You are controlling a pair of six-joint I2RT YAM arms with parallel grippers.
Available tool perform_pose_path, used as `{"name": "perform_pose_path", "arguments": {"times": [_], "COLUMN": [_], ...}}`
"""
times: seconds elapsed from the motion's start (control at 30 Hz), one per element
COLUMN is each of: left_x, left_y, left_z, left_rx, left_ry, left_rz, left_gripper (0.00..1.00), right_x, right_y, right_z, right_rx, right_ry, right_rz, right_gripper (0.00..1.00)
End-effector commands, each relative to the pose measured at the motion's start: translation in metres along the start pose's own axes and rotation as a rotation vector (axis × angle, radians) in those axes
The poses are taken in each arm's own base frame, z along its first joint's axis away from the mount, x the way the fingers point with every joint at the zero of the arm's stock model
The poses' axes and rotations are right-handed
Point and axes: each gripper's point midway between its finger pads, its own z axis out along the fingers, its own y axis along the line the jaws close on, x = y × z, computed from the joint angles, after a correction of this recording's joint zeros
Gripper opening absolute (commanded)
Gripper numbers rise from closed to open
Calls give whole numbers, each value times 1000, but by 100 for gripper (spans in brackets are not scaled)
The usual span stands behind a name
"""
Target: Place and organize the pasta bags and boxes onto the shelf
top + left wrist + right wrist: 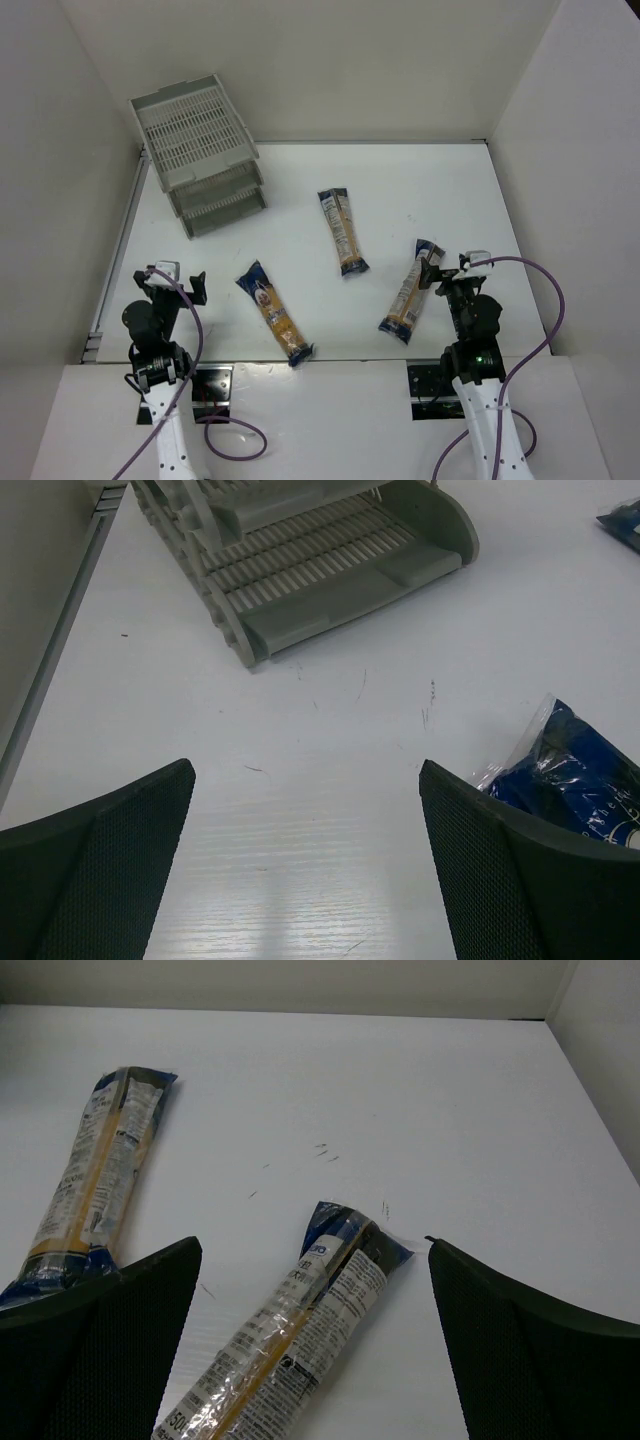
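Note:
The right gripper moves outward, across and down onto the middle packet's near end part next. That part is below it and to its left in the top view.
Three long pasta packets with blue ends lie flat on the white table: a left one (274, 311), a middle one (342, 232) and a right one (411, 290). The grey three-tier shelf (205, 150) stands at the back left, its trays bare. My left gripper (175, 285) is open over bare table, with the left packet's blue end (570, 780) just outside its right finger and the shelf (330, 570) ahead. My right gripper (313, 1245) is open above the right packet's (290, 1350) far end, touching nothing. The middle packet (95, 1180) lies to its left.
White walls close in the table on the left, back and right. A metal rail (115, 250) runs along the table's left edge beside the shelf. Purple cables loop around both arm bases at the near edge.

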Motion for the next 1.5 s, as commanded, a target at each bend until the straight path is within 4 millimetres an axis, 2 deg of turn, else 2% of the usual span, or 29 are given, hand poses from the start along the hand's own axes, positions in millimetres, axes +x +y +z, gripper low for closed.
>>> {"name": "perform_pose_path", "arguments": {"times": [0.0,0.1,0.13,0.17,0.2,0.27,0.3,0.33,0.37,0.4,0.43,0.5,0.53,0.6,0.67,0.7,0.73,0.77,0.8,0.83,0.87,0.9,0.97,1.0,1.03,1.1,1.23,1.33,1.47], "left_x": [1,-1,-8,-17,-31,-54,-24,-36,-35,-41,-49,-87,-103,-147,-157,-178,-182,-179,-178,-181,-209,-197,-214,-207,-192,-202,-189,-174,-173], "left_y": [1,-12,-18,-51,-60,-89,-94,-89,-71,-61,-53,-37,-35,-23,-13,-2,6,13,22,30,40,54,85,77,65,40,13,-3,-9], "left_z": [3,2,0,-8,-13,-29,-37,-35,-27,-23,-20,-19,-21,-28,-33,-41,-42,-42,-36,-34,-42,-21,1,8,6,3,1,4,-7], "left_rx": [2,82,155,356,415,599,671,606,537,481,429,262,207,49,44,0,-5,11,21,12,-51,-9,-49,-24,40,93,105,141,168], "left_ry": [-31,-37,-60,-123,-170,-377,-344,-502,-426,-406,-387,-372,-393,-405,-334,-272,-221,-162,-111,-70,-47,48,237,296,375,317,306,297,229], "left_rz": [36,66,265,364,443,835,1026,1594,1780,1905,1982,2070,2061,2008,1882,1828,1768,1698,1561,1484,1418,1183,877,690,606,516,195,47,-71], "left_gripper": [100,100,100,100,100,100,100,100,100,100,100,100,100,100,100,100,100,100,100,100,100,100,100,100,100,100,100,100,100], "right_x": [14,14,14,14,9,-26,-52,-69,-89,-91,-59,-66,-110,-122,-151,-127,-159,-155,-102,-92,-102,-66,-50,-28,-26,-13,52,65,97], "right_y": [-2,-2,-2,-2,-3,15,12,18,21,31,41,29,8,-8,-14,-13,-19,-17,-8,-5,18,53,90,108,138,164,181,190,199], "right_z": [1,1,1,1,1,0,0,-2,-5,-7,-10,-7,-7,-3,-7,16,21,37,76,89,99,109,112,112,108,108,124,145,148], "right_rx": [6,6,6,6,6,-135,-102,-130,-167,-236,-378,-308,-85,19,-14,-95,-70,-88,-159,-166,-210,-293,-345,-374,-415,-443,-339,-309,-278], "right_ry": [17,17,17,17,6,-98,-179,-235,-313,-347,-269,-273,-363,-349,-229,-61,13,122,383,488,543,668,737,811,827,864,1030,1024,1065], "right_rz": [-10,-10,-10,-10,-21,-240,-217,-253,-613,-860,-1078,-1261,-1230,-1220,-1119,-919,-815,-704,-547,-468,-415,-371,-325,-291,-224,-168,-52,-17,-63], "right_gripper": [100,100,100,100,100,100,100,100,100,100,100,100,100,100,100,100,100,100,100,100,100,100,100,100,100,100,100,100,100]}}
